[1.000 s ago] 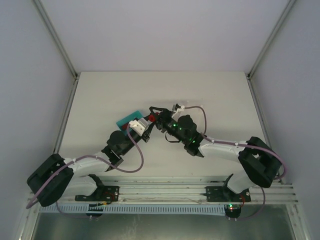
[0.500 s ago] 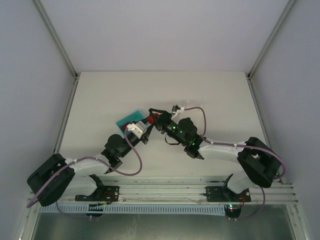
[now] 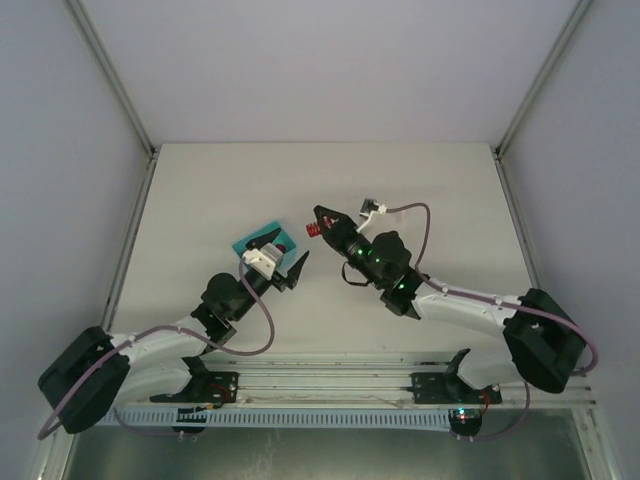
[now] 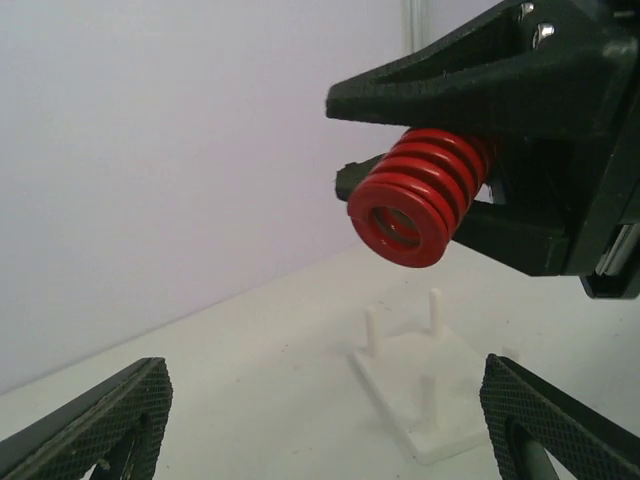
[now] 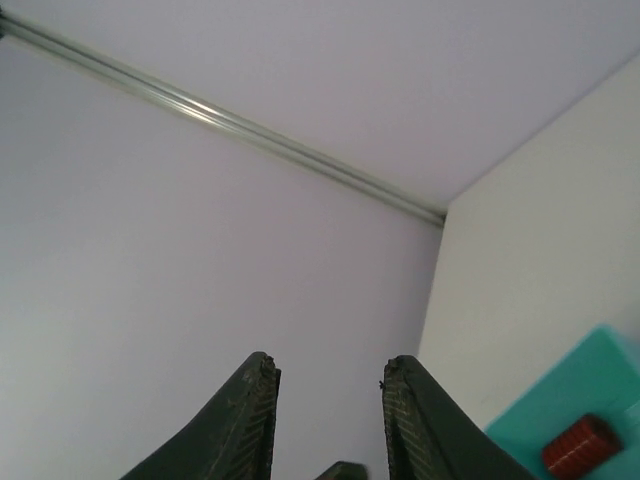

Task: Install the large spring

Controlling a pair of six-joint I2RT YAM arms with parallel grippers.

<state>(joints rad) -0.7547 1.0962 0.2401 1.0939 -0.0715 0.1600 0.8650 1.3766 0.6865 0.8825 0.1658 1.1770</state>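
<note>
The held spring's hollow lies sideways, so the robot's right gripper will next go to the right in the top view, tip downward and lower onto the peg at the base's far right corner.
The large red spring (image 4: 420, 195) hangs in the air, clamped crosswise between the black fingers (image 4: 470, 70) of my right gripper (image 3: 318, 222), which is shut on it. From above the spring (image 3: 311, 229) shows as a red spot at that gripper's tip. Below it on the table stands a white base (image 4: 470, 400) with four thin upright pegs. My left gripper (image 4: 325, 365) is open and holds nothing, its fingers wide apart on either side of the base. In the right wrist view the right gripper (image 5: 325, 365) points up at the wall and the held spring is hidden.
A teal tray (image 3: 255, 237) lies on the table under and just behind my left gripper's fingers (image 3: 281, 252). A smaller red spring (image 5: 580, 447) rests in that tray (image 5: 590, 390). White walls enclose the table on three sides.
Both grippers were together at the spring. The left one has opened and drawn back down-left. The right one has closed on the spring and carried it slightly right.
</note>
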